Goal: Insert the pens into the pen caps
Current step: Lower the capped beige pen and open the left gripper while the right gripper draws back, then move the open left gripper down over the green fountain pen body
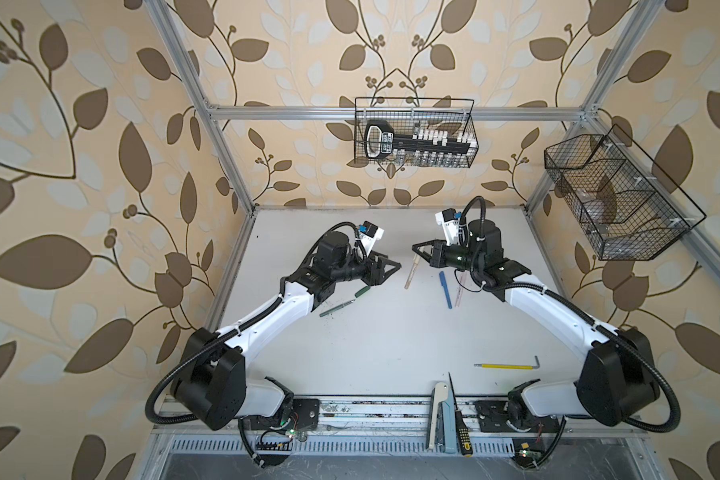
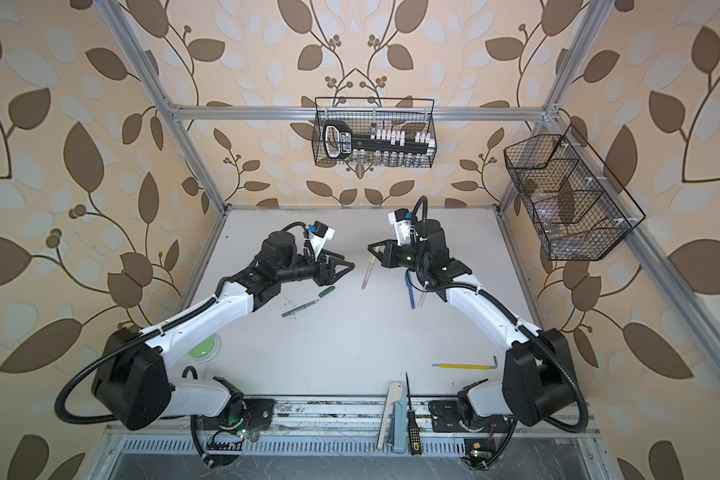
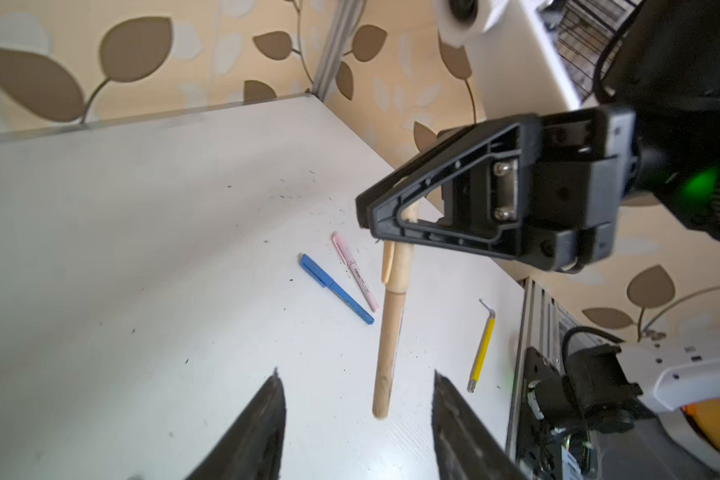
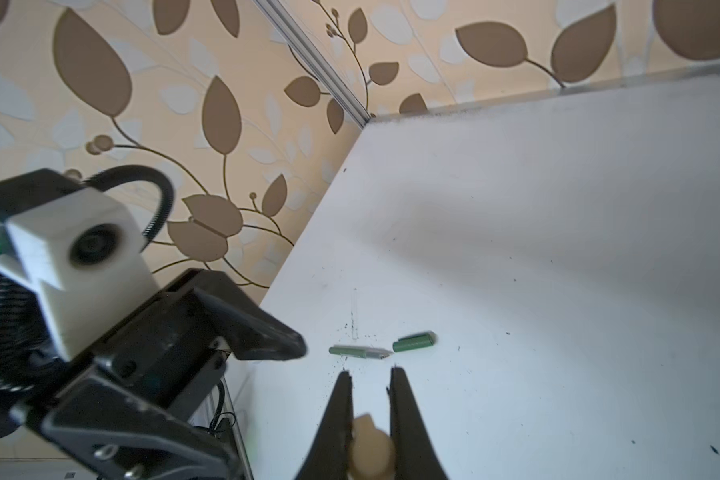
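Note:
The tan pen already has its cap on, so my right gripper needs to lower it to the bare tabletop beside the blue pen (image 1: 445,289) and let go.
A tan pen (image 1: 410,272) with its tan cap on hangs above the table in both top views. My right gripper (image 1: 416,249) is shut on its cap end (image 4: 371,449). In the left wrist view the tan pen (image 3: 391,332) dangles just past my left gripper (image 3: 356,399), which is open and holds nothing. My left gripper (image 1: 393,266) sits just left of the pen. A dark green pen (image 1: 335,309) and its separate green cap (image 1: 361,291) lie below that gripper. A capped blue pen (image 1: 445,289) and a capped pink pen (image 1: 460,291) lie side by side under my right arm.
A long yellow rod with a bent end (image 1: 506,365) lies front right. A black-yellow screwdriver (image 1: 460,432) and flat tools (image 1: 441,415) rest on the front rail. Wire baskets hang on the back wall (image 1: 414,133) and the right wall (image 1: 612,199). A green disc (image 2: 202,347) sits under my left arm.

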Controlling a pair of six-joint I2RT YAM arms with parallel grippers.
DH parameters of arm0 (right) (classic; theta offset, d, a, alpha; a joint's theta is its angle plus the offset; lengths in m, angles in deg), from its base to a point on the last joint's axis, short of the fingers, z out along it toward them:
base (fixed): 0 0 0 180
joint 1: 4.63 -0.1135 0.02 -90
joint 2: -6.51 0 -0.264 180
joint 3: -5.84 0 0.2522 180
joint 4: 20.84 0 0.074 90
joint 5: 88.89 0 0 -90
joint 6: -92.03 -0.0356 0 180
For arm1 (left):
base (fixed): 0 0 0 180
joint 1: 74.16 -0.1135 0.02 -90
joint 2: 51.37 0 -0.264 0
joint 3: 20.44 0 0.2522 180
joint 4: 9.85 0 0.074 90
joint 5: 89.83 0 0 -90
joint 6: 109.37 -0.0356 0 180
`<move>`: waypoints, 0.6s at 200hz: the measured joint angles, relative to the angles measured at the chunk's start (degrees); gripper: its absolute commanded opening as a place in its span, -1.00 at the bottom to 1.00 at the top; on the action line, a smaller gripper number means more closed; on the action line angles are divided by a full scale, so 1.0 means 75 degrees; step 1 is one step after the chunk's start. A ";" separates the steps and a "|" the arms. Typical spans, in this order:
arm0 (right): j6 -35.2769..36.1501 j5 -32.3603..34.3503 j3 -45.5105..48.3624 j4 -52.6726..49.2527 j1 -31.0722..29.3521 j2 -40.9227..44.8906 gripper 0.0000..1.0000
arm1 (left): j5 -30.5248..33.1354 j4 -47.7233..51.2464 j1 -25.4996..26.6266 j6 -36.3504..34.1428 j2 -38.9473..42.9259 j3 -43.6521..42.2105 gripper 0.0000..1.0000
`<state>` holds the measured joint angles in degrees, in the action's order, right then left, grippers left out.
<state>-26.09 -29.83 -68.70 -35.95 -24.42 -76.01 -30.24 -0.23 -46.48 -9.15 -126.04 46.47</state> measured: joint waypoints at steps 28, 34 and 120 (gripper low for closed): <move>0.0673 -0.0050 -0.0976 -0.1376 0.0111 -0.1125 -1.00 | 0.1373 0.1072 0.0000 0.0198 0.0813 -0.0227 0.61; 0.0799 -0.0009 -0.1113 -0.1559 0.0108 -0.1355 -1.00 | 0.1629 0.1341 0.0000 0.0224 0.0906 -0.0227 0.61; 0.1953 0.0883 -0.2917 -0.3695 0.0245 -0.4304 -1.00 | 0.3768 0.4232 -0.0108 0.0676 0.0015 -0.0635 0.67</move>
<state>-11.45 -23.21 -90.58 -63.66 -22.59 -108.29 -1.98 31.50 -47.29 -4.08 -125.93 41.70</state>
